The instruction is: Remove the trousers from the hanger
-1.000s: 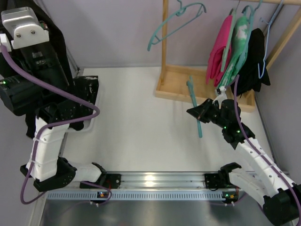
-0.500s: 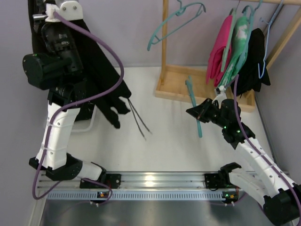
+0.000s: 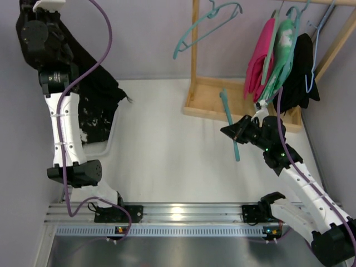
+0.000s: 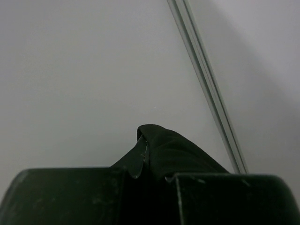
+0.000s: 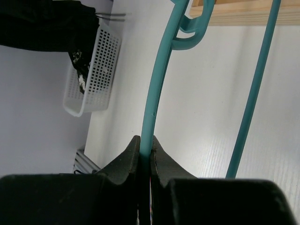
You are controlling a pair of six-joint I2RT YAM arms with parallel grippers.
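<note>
The black trousers [image 3: 95, 69] hang clear of the bare hanger, so my left gripper needs to lower into the white basket below it and release them there.
The black trousers [image 3: 95, 69] hang limp from my raised left gripper [image 3: 29, 15] at the far left, draping down over the basket. In the left wrist view the left gripper [image 4: 146, 161] is shut on a fold of the trousers [image 4: 173, 154]. The teal hanger [image 3: 229, 119] is bare and stands nearly upright above the table, right of centre. My right gripper [image 3: 238, 131] is shut on its bar. In the right wrist view the right gripper [image 5: 146, 143] pinches the hanger [image 5: 154, 103]. The trousers [image 5: 42, 23] show at the top left there.
A white basket [image 3: 109, 146] with a black cloth speckled white [image 3: 94, 119] stands at the left, also visible in the right wrist view [image 5: 96, 75]. A wooden rack [image 3: 194, 67] at the back right holds another teal hanger [image 3: 207, 29] and pink, green and black garments [image 3: 281, 61].
My left arm has swung down and back at the far left, carrying the trousers along. The right arm and the hanger have not moved.
</note>
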